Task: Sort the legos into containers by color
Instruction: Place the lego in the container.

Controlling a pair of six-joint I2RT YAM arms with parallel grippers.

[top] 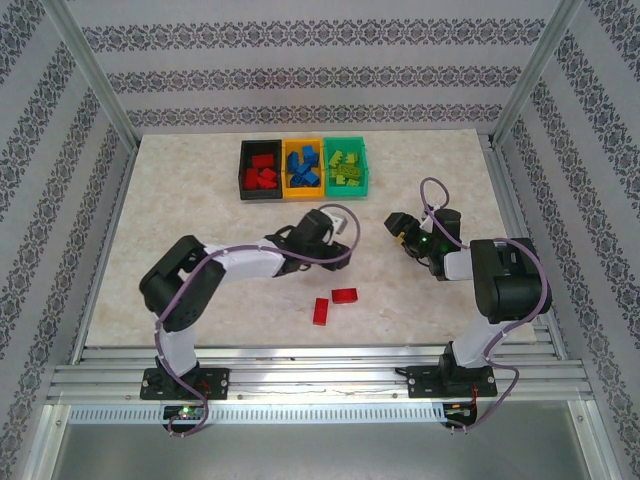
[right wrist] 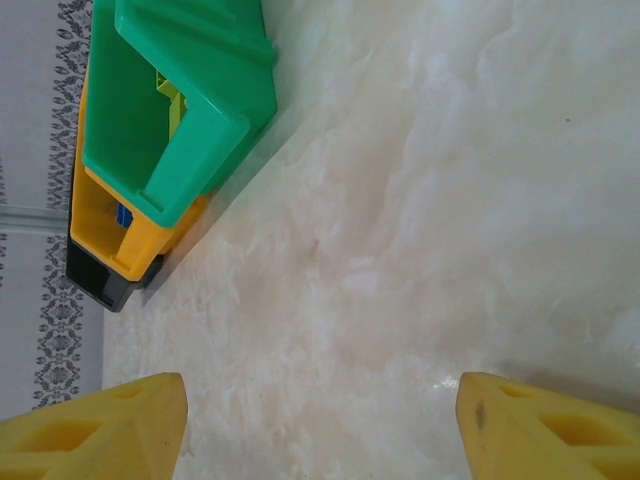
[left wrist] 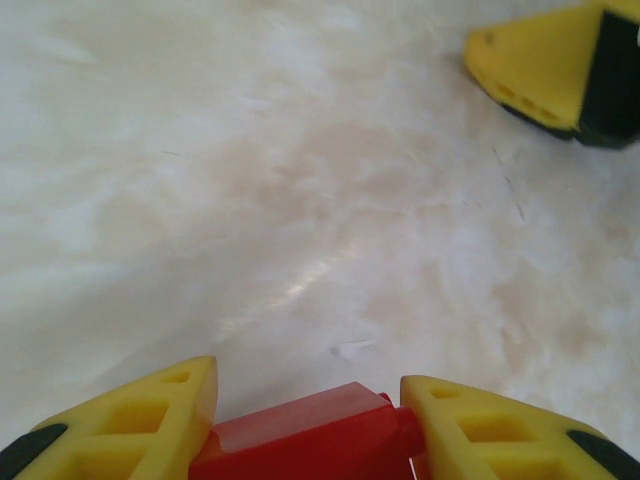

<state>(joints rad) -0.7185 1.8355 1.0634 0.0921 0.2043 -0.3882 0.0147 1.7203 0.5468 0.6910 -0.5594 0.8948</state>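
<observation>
I should swing my left gripper outward over the black bin (top: 260, 170) next and let go of the red lego there, because that bin holds red bricks.
A red lego (left wrist: 310, 435) sits between the yellow fingers of my left gripper (left wrist: 308, 385), which is shut on it above bare table. From above, the left gripper (top: 340, 225) hovers just in front of the bins. Two more red legos (top: 345, 296) (top: 320, 311) lie on the table nearer the bases. The black bin (top: 260, 170) holds red bricks, the orange-yellow bin (top: 302, 167) blue ones, the teal green bin (top: 346, 165) lime ones. My right gripper (top: 398, 226) stands open over bare table, nothing between its fingers (right wrist: 160, 410).
The three bins stand side by side at the back, also seen in the right wrist view as teal (right wrist: 190, 90), orange-yellow (right wrist: 110, 230) and black (right wrist: 95, 275). A fingertip of the right gripper (left wrist: 545, 70) shows close to the left one. Metal frame posts (top: 90, 70) flank the table.
</observation>
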